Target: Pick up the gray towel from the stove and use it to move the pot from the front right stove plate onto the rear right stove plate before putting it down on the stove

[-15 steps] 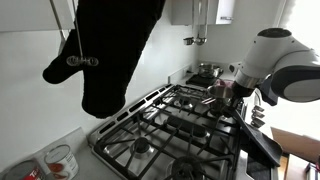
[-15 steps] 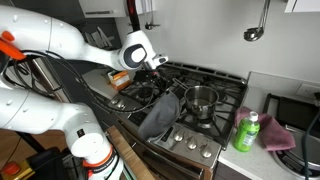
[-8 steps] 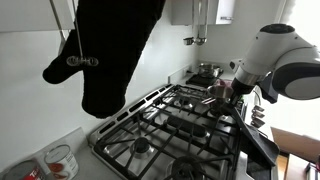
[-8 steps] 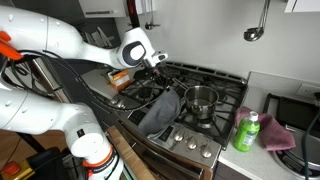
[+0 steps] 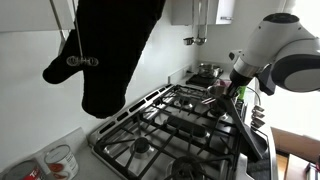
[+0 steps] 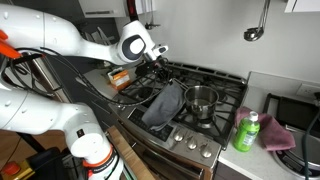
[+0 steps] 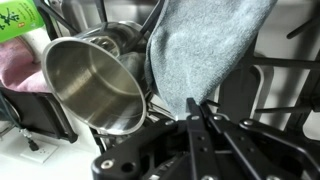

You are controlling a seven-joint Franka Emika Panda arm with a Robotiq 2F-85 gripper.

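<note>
Next, my gripper rises toward the wall, tilts its fingers that way, and releases the gray towel (image 6: 165, 102) above the stove's rear grates, as those lie outward of it.
My gripper (image 7: 200, 102) is shut on the top edge of the gray towel (image 7: 205, 45). The towel hangs from the closed fingers above the stove (image 6: 225, 85). In an exterior view the gripper (image 6: 159, 60) is over the front middle of the hob and the towel (image 6: 165, 102) dangles below it, just left of the pot (image 6: 200, 98). The small shiny pot (image 7: 92, 85) stands empty on a right-hand burner, close beside the towel. The gripper also shows in an exterior view (image 5: 228, 89), above the black grates (image 5: 165, 118).
A large black oven mitt (image 5: 110, 50) hangs close to one camera. A green bottle (image 6: 246, 131) and a pink cloth (image 6: 281, 136) lie on the counter right of the stove. An orange box (image 6: 120, 77) sits at the hob's left. A ladle (image 6: 255, 30) hangs on the wall.
The gripper has risen and shifted slightly toward the pot, lifting the towel so it hangs higher off the grates. The pot has not moved.
</note>
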